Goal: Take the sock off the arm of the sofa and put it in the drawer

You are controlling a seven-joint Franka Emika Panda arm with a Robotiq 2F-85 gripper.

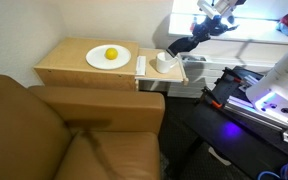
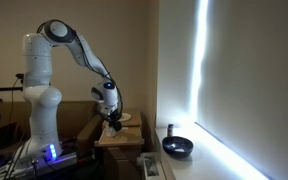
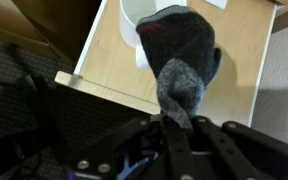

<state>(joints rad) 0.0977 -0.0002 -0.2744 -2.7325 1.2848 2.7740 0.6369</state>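
Note:
I should move my gripper outward and down next and release the sock (image 3: 180,55) on the bare bottom of the drawer beside the white object, which is below and outward of my gripper.
My gripper (image 3: 174,128) is shut on the sock (image 3: 180,55), dark grey with a paler grey end pinched between the fingers. The sock hangs over the open light-wood drawer (image 3: 109,60). In an exterior view the gripper (image 1: 193,42) hovers above the drawer (image 1: 174,74), which is pulled out from the pale cabinet (image 1: 69,68). The sock is hard to tell from the dark gripper there. The tan-brown sofa (image 1: 29,135) and its flat arm (image 1: 99,100) are below the cabinet, with nothing on the arm. In an exterior view the gripper (image 2: 112,120) is just above the cabinet.
A white plate (image 1: 108,58) with a yellow fruit (image 1: 111,54) sits on the cabinet top. A white object (image 3: 134,15) lies inside the drawer, under the sock. A black bowl (image 2: 177,147) rests on the window ledge. The robot base (image 2: 38,150) glows blue.

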